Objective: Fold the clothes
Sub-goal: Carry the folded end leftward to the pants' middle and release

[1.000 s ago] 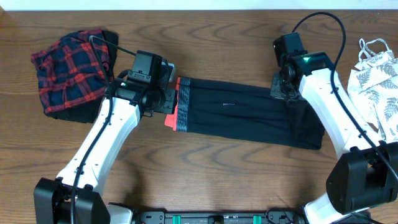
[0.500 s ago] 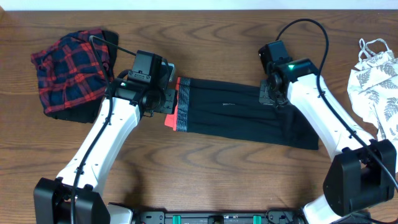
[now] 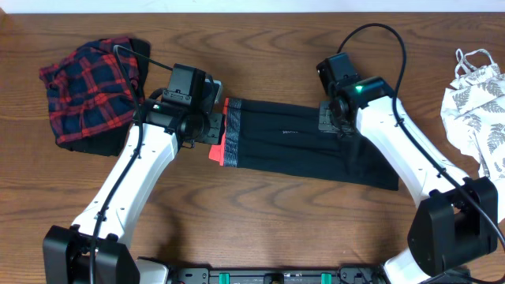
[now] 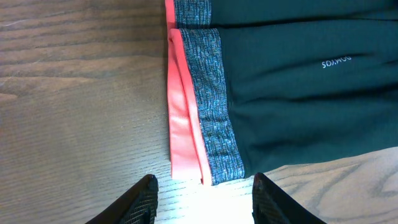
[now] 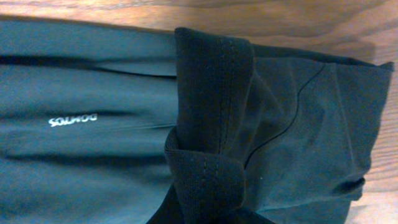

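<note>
My right gripper should move toward the waistband [image 3: 225, 142] and down onto the leggings' middle [image 3: 304, 136] next, because the held cuff is still short of the white lettering.
The black leggings [image 3: 300, 146] lie flat across the table, their grey, coral-red-striped waistband [image 3: 225, 142] at the left end. My left gripper [image 4: 204, 199] is open and empty, hovering at the waistband's [image 4: 208, 118] near corner. My right gripper [image 3: 335, 118] is shut on the leggings' ankle end [image 5: 208, 143], holding that dark cuff over the leggings' middle, so the right part lies doubled. The red-navy plaid piece [image 3: 87, 91] lies at the far left. The white leaf-print top [image 3: 477, 102] lies at the right edge.
Bare wooden table [image 3: 276, 221] surrounds the leggings. Both arms' cables arc above the table near the back edge.
My right gripper has carried the leggings' ankle end leftward, from the right end toward the middle, shortening the leggings. The left arm has not moved.
</note>
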`<state>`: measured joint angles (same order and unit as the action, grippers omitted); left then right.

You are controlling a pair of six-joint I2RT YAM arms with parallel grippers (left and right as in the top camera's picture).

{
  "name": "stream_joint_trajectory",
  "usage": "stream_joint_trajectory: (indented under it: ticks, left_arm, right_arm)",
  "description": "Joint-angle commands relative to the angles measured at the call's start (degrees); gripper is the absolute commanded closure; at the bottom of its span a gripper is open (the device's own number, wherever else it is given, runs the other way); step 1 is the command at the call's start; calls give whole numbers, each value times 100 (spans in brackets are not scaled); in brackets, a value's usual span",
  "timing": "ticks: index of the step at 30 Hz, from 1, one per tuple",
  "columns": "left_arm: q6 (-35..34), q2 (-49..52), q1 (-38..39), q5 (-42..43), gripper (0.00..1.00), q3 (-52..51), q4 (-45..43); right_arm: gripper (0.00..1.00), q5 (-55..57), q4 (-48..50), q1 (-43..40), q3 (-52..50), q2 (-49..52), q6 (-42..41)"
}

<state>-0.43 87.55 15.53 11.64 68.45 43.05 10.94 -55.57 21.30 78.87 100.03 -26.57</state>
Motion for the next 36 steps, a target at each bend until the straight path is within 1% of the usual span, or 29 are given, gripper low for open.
stream_joint_trajectory:
  ticks: [1, 15, 16, 17, 19, 21, 22, 23, 25, 29, 31, 32, 33, 34, 35, 36]
  left_arm:
    - [-70, -33, 4, -28, 50, 42, 2]
    - [-70, -33, 4, -28, 51, 42, 2]
    - [-70, -33, 4, -28, 51, 42, 2]
    - [-70, -33, 4, -28, 50, 42, 0]
    - [-70, -33, 4, -28, 51, 42, 2]
    - [-70, -33, 4, -28, 50, 42, 2]
    - [-70, -33, 4, -28, 51, 42, 4]
    - [-70, -33, 4, -28, 51, 42, 4]
    - [-70, -33, 4, -28, 50, 42, 4]
    - [-70, -33, 4, -28, 50, 42, 2]
    - [-70, -33, 4, -28, 50, 42, 4]
    - [-70, -33, 4, -28, 51, 42, 2]
    - [-70, -33, 4, -28, 51, 42, 4]
    - [-70, -33, 4, -28, 50, 42, 4]
    - [-70, -33, 4, -28, 51, 42, 4]
    - [-70, -33, 4, -28, 51, 42, 4]
  right_arm:
    - [99, -96, 52, 155, -35, 127, -83]
    - [99, -295, 76, 662, -35, 498, -83]
    - [97, -337, 94, 693, -35, 498, -81]
    - [91, -350, 116, 715, -35, 498, -81]
    - [83, -350, 151, 728, -35, 498, -79]
    - [71, -345, 160, 723, -35, 498, -33]
    - [67, -345, 177, 704, -35, 498, -13]
    - [63, -348, 199, 680, -35, 498, 13]
    - [62, -345, 223, 640, -35, 498, 107]
    - [63, -345, 223, 562, -35, 498, 201]
    - [66, -345, 223, 483, -35, 498, 199]
    - [71, -348, 225, 446, -35, 498, 197]
    - [78, -363, 232, 400, -35, 498, 197]
    - [91, -396, 245, 361, -35, 498, 199]
    - [96, -398, 245, 339, -35, 498, 199]
    - [99, -424, 240, 323, -37, 501, 219]
